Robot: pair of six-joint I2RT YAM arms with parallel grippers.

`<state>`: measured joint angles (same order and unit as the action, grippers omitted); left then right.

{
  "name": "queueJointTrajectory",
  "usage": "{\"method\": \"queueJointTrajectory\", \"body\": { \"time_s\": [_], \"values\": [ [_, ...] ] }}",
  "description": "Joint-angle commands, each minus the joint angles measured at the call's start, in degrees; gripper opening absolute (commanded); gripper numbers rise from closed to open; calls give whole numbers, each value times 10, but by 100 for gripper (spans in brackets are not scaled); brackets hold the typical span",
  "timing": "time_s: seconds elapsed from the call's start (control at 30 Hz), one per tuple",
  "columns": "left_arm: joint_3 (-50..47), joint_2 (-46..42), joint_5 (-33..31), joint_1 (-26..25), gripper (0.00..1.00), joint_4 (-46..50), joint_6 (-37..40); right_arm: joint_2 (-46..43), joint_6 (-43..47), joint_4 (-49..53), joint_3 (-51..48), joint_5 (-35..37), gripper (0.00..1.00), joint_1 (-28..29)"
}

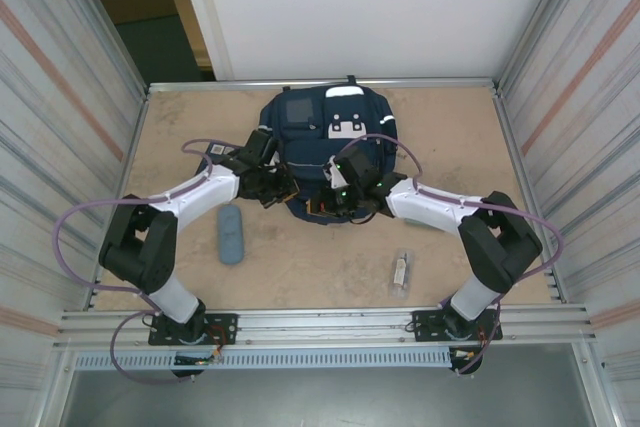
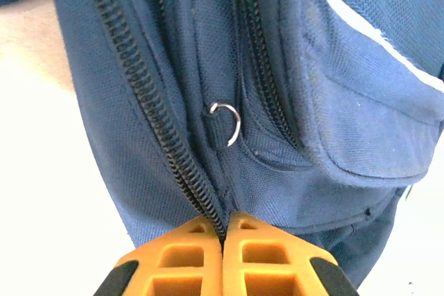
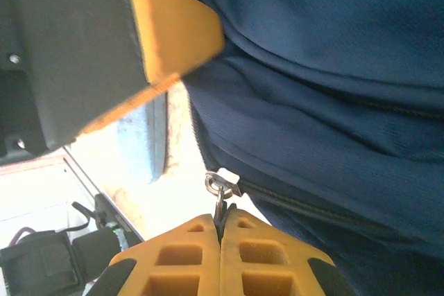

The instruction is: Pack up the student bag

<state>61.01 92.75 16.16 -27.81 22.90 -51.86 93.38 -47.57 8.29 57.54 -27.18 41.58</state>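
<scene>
I should next pull the zipper pull with my right gripper along the zipper line [image 2: 149, 112], away from my left gripper, to the near corner of the bag, then release.
The navy student bag [image 1: 322, 137] lies flat at the back middle of the table, its near end between both grippers. My left gripper [image 2: 223, 232] is shut on the bag's fabric, right where a black zipper line [image 2: 149, 112] runs into the jaws. A small metal ring [image 2: 227, 121] hangs on the cloth just above. My right gripper [image 3: 220, 221] is shut on a thin metal zipper pull [image 3: 219, 204] that hangs from a silver ring [image 3: 216, 184] at the bag's [image 3: 333, 102] edge. In the top view the left gripper [image 1: 283, 188] and the right gripper [image 1: 346, 199] sit close together at the bag's near edge.
A blue-grey oblong case [image 1: 231, 235] lies on the table left of centre, near the left forearm. A small pale object [image 1: 401, 269] lies at the front right. Striped curtains close in the table on both sides. An orange fingertip of the left gripper [image 3: 173, 32] crosses the right wrist view.
</scene>
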Motion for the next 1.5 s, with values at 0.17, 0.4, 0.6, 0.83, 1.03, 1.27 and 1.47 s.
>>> {"method": "queueJointTrajectory", "body": {
  "time_s": [0.17,0.4,0.6,0.83,1.03,1.27,1.47],
  "values": [
    [9,29,8,69,0,-28,95,-44,55,189,-32,-138,0,-138],
    [51,50,20,99,11,-13,178,-42,119,240,-47,-168,0,-211],
    [39,17,17,106,37,2,170,-28,131,218,-16,-159,11,-170],
    [-3,-51,39,70,50,33,100,-43,178,178,13,-55,55,-145],
    [-1,-70,-40,14,54,25,10,12,142,88,23,-56,55,-127],
    [-34,-52,-61,-16,54,-25,-46,80,143,54,62,5,45,-89],
    [-38,-24,-49,-27,53,-37,-42,99,155,46,74,46,25,-71]
  ]
}}
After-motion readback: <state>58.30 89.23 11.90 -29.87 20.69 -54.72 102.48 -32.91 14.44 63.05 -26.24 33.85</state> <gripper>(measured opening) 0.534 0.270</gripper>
